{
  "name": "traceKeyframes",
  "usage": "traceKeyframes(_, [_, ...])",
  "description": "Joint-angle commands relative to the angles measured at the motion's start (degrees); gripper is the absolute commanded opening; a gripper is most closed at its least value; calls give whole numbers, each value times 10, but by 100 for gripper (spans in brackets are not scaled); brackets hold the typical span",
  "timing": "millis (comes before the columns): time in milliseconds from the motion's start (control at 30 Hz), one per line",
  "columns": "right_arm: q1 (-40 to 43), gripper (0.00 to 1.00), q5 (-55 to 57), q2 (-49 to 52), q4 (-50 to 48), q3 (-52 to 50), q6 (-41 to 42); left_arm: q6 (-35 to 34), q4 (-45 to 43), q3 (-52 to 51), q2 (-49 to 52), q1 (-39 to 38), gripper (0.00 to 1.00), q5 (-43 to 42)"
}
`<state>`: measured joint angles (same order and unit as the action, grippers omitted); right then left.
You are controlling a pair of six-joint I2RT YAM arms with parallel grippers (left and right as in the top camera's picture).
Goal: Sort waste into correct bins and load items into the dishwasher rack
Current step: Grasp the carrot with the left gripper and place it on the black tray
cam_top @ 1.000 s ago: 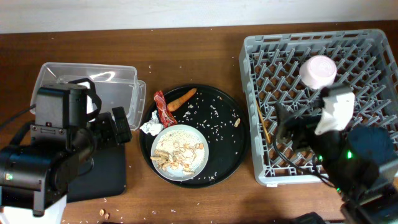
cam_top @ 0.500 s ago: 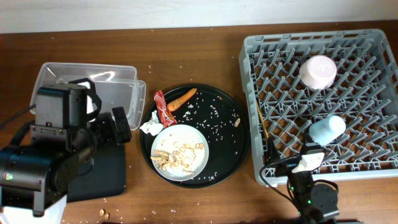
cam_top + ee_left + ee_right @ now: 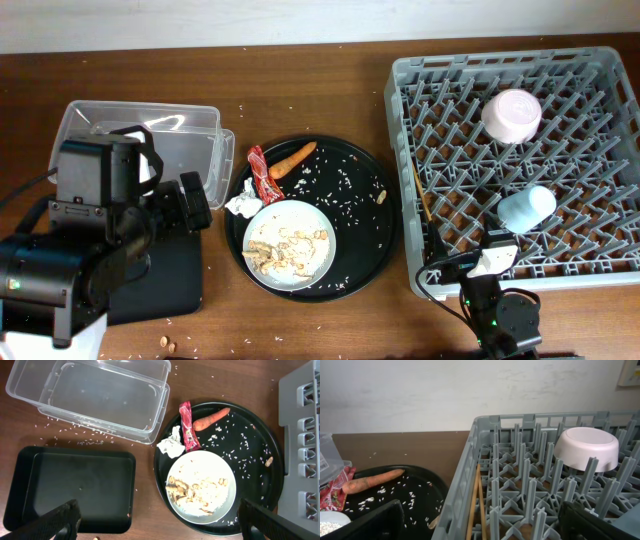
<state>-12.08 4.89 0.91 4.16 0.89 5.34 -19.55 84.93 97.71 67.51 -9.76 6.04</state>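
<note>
The carrot piece [image 3: 292, 160] [image 3: 211, 420] lies below and outward of the robot's left gripper, so the gripper should move down, outward and to the right in the overhead view onto it.
The grey dishwasher rack [image 3: 600, 70] holds the upside-down white-pink bowl [image 3: 511, 113], the light-blue cup [image 3: 526, 208] on its side and the chopsticks [image 3: 425, 200] along its left edge. The pale plate [image 3: 290, 243] with rice and food scraps sits on the round black tray [image 3: 370, 215], next to the carrot piece [image 3: 292, 160], red wrapper [image 3: 262, 175] and white tissue [image 3: 241, 205]. My left gripper [image 3: 160, 525] is open and empty, high above the plate [image 3: 200, 487] and the shallow black tray [image 3: 75, 485]. My right gripper [image 3: 480, 527] is open and empty, low at the rack's front-left corner, over the chopsticks [image 3: 475, 505].
The clear tub [image 3: 150, 135] stands at the back left, and the shallow black tray [image 3: 165, 285] lies in front of it, partly under my left arm. Rice grains are scattered on the round tray and on the table beside the tub. A few crumbs lie near the front edge.
My right arm has moved down at the rack's front edge. The light-blue cup now lies in the rack. The left arm has not moved.
</note>
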Motion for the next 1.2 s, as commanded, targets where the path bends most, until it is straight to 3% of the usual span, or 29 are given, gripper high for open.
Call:
traceKeyframes(0, [5, 98, -3, -5, 0, -6, -4, -2, 1, 2, -2, 3, 99, 4])
traceKeyframes(167, [5, 98, -3, -5, 0, -6, -4, -2, -1, 2, -2, 3, 99, 2])
traceKeyframes(367, [5, 98, -3, -5, 0, -6, -4, -2, -33, -6, 9, 3, 99, -92])
traceKeyframes(500, [5, 98, -3, -5, 0, -6, -4, -30, -43, -59, 55, 0, 99, -94])
traceKeyframes(633, [5, 98, -3, -5, 0, -6, -4, -14, -125, -153, 133, -55, 96, -111])
traceKeyframes(800, [5, 98, -3, -5, 0, -6, -4, 14, -225, -154, 249, -122, 95, 17])
traceKeyframes(867, [5, 98, -3, -5, 0, -6, -4, 14, -257, -154, 303, -132, 89, 24])
traceKeyframes(933, [5, 98, -3, -5, 0, -6, -4, 14, -285, -154, 342, -138, 76, 24])
traceKeyframes(1000, [5, 98, -3, -5, 0, -6, -5, 20, -333, -154, 380, -141, 72, 24])
traceKeyframes(1167, [5, 98, -3, -5, 0, -6, -4, 160, -469, -154, 436, -154, 71, 24])
